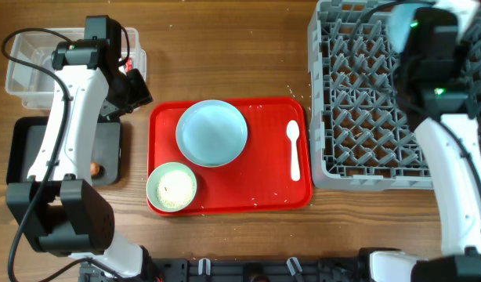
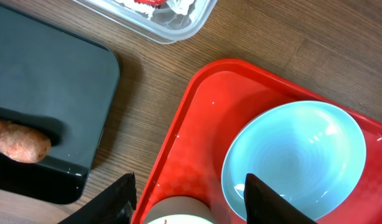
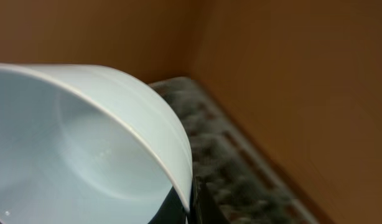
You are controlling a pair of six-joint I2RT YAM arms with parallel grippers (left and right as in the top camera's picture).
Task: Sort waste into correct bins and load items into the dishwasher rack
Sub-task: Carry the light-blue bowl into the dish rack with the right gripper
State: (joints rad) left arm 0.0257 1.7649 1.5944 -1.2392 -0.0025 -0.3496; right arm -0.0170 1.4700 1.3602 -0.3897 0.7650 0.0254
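My right gripper lowers toward the rack's side away from the red tray next and releases the pale-blue bowl's rim, because the bowl still hangs above the rack.
A pale-blue plate (image 1: 211, 131) (image 2: 295, 158), a pale-green bowl (image 1: 171, 186) holding white rice, and a white spoon (image 1: 294, 149) lie on the red tray (image 1: 264, 188). The carrot piece (image 1: 94, 167) (image 2: 17, 140) lies in the black tray (image 1: 107, 149) (image 2: 54, 74). The tissue (image 2: 181, 5) and red wrapper (image 2: 144, 2) lie in the clear tub (image 1: 21, 78) (image 2: 172, 31). My left gripper (image 1: 135, 90) (image 2: 191, 205) is open and empty, between the tub and the red tray. My right gripper (image 1: 413, 35) (image 3: 192, 205) is shut on the rim of a pale-blue bowl (image 3: 85, 143) over the grey rack (image 1: 366, 102). The yellow cup is out of view.
A few loose rice grains lie scattered on the red tray and on the wood near its top right corner. The rack's corner (image 3: 228, 162) shows blurred below the held bowl. The black tray sits just left of the red tray.
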